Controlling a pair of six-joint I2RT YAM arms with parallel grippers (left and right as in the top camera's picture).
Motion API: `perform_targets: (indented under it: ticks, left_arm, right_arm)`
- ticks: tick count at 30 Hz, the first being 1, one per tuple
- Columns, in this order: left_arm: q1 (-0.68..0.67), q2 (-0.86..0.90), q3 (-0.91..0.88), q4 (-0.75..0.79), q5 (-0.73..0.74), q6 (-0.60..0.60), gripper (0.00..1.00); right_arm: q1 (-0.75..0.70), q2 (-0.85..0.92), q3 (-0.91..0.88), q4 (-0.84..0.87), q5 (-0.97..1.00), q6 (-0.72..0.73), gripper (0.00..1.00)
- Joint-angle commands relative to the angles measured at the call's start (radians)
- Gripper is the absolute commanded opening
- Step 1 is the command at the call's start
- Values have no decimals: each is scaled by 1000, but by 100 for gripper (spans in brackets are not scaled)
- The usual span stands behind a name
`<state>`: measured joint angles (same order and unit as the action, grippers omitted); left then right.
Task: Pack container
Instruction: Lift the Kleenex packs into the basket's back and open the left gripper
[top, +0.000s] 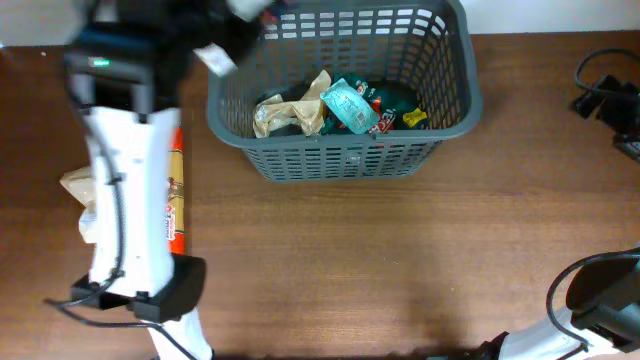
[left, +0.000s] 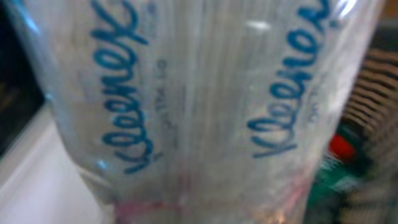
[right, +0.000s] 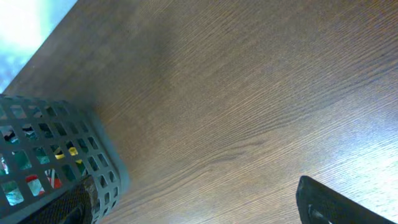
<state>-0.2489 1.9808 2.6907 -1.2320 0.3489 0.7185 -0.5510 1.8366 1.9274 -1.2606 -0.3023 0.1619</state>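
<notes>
My left gripper will move right in the overhead view to the empty space below it behind the teal packet, then lower and release the pack (left: 199, 112).
The dark grey slotted basket (top: 340, 155) stands at the back centre of the table. It holds a teal packet (top: 350, 103), a cream packet (top: 290, 110) and a dark green packet (top: 395, 98). My left gripper (top: 235, 25) is at the basket's back left corner, above the rim, blurred. It holds a clear Kleenex tissue pack (left: 199, 112), which fills the left wrist view and hides the fingers; it shows as a white patch in the overhead view (top: 215, 60). My right gripper (right: 199, 208) is open and empty, low over the table, right of the basket (right: 102, 168).
A long orange packet (top: 176, 195) and a cream packet (top: 80, 195) lie on the table at the left, partly under my left arm (top: 130, 180). Black cables (top: 605, 95) sit at the right edge. The right arm's base (top: 600, 300) is at the front right.
</notes>
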Motion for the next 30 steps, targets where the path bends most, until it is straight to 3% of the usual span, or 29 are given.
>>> perform_targets:
  ticks: [1, 6, 12, 18, 26, 28, 30]
  left_arm:
    - [-119, 47, -51, -60, -17, 308, 2]
    - [-186, 143, -113, -128, -208, 395, 2]
    - [-170, 318, -125, -103, -374, 424, 2]
    - [-150, 410, -125, -37, -391, 423, 2]
    - [-145, 419, -125, 74, -401, 420, 10]
    - [-146, 418, -124, 77, -402, 417, 36]
    - [-155, 414, -107, 76, -433, 354, 94]
  right_arm:
    - [1, 5, -3, 0, -8, 8, 99]
    - [1, 5, -3, 0, -8, 8, 99]
    - [1, 5, -3, 0, -8, 8, 99]
    - [1, 5, -3, 0, -8, 8, 99]
    - [1, 5, -3, 0, -8, 8, 99]
    - [1, 5, -3, 0, -8, 8, 99]
    - [1, 5, -3, 0, -8, 8, 99]
